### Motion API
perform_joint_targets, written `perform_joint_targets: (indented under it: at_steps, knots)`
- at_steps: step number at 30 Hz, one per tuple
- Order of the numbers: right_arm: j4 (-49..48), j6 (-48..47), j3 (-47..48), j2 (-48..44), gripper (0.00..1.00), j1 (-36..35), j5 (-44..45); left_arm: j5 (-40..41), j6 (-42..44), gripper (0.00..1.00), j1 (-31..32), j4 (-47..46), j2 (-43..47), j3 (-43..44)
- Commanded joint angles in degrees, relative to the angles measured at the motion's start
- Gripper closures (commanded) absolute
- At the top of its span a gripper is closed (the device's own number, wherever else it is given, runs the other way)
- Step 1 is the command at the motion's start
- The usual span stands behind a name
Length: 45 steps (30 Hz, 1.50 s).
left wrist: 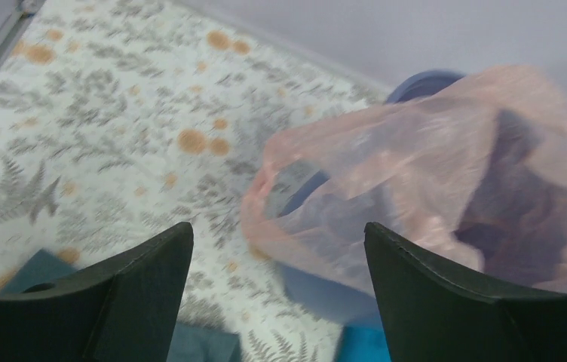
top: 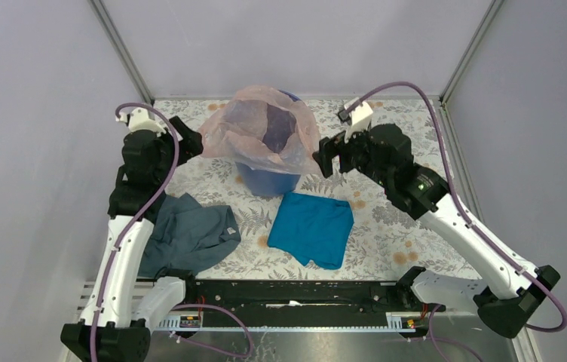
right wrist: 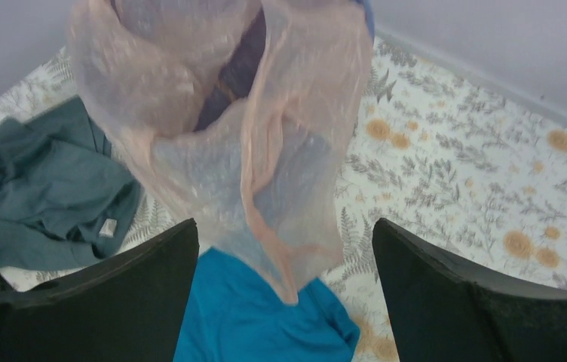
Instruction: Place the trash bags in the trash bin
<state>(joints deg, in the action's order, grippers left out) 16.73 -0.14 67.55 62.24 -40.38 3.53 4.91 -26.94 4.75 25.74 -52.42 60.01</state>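
My right gripper will next move outward and to the left in the top view, onto the bag's edge by its opening [top: 301, 126], because that side of the bag hangs outside the bin [top: 269, 181].
A thin pink see-through trash bag [top: 262, 128] sits in and drapes over the round blue trash bin [top: 269, 181] at the back middle of the table. Its mouth is open and its edges hang outside the bin's walls. My left gripper [top: 192, 143] is open and empty, just left of the bag; the bag [left wrist: 431, 173] and a bit of bin rim [left wrist: 424, 81] show between its fingers. My right gripper [top: 324, 160] is open and empty, just right of the bag; a hanging flap of the bag [right wrist: 265, 151] shows in its wrist view.
A teal cloth [top: 312, 228] lies flat in front of the bin. A grey-green cloth [top: 186, 234] lies crumpled at the front left. The floral table mat [top: 409, 226] is ringed by grey walls and metal corner posts.
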Motion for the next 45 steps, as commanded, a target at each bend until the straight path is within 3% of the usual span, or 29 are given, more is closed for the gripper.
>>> perform_joint_targets:
  at_steps: [1, 7, 10, 15, 20, 23, 24, 28, 31, 34, 45]
  knots:
    - [4.79, 1.59, 9.62, 5.59, 0.06, 0.04, 3.77, -9.75, 1.8, 0.1, -0.36, -9.77, -2.64, 5.36]
    - [10.2, 2.49, 23.9, 17.56, 0.11, -0.7, 4.38, -21.59, 3.84, 0.02, -0.36, -13.54, -15.33, 14.46]
    - [12.79, 0.64, 29.77, 22.52, 0.18, -2.55, 8.95, -18.54, 4.23, 0.01, -0.36, -10.62, -20.64, 19.36]
    - [15.63, -2.39, 35.9, 28.79, 0.26, -4.94, 14.08, -16.04, 3.01, 0.01, -0.36, -11.69, -21.13, 19.24]
    - [13.02, -1.75, 37.43, 31.14, 0.62, -5.05, 20.92, -7.15, -1.12, 0.01, -2.44, -5.03, -21.27, 18.5]
    - [8.99, -2.57, 36.84, 31.59, 0.95, -4.75, 23.69, -8.4, -6.12, 0.02, -8.58, -7.21, -16.77, 11.96]
    - [8.39, -2.78, 37.28, 32.06, 1.0, -4.38, 23.8, -9.6, -7.13, 0.02, -10.51, -8.42, -15.0, 9.75]
    - [8.06, -2.57, 40.9, 34.62, 1.0, -1.65, 20.18, -13.4, -8.64, 0.01, -13.77, -9.77, -13.22, 5.61]
    - [9.19, -2.19, 43.43, 36.45, 1.0, 0.62, 15.99, -26.44, -13.89, 0.03, -18.11, -15.51, -14.48, 1.7]
    - [9.01, -1.26, 43.83, 36.87, 1.0, 2.29, 12.9, -40.45, -23.13, 0.06, -22.51, -29.03, -14.3, -5.6]
    - [7.5, 3.18, 41.87, 37.16, 1.0, 5.78, 4.4, -54.59, -42.85, 0.03, -23.14, -60.67, -20.46, -18.04]
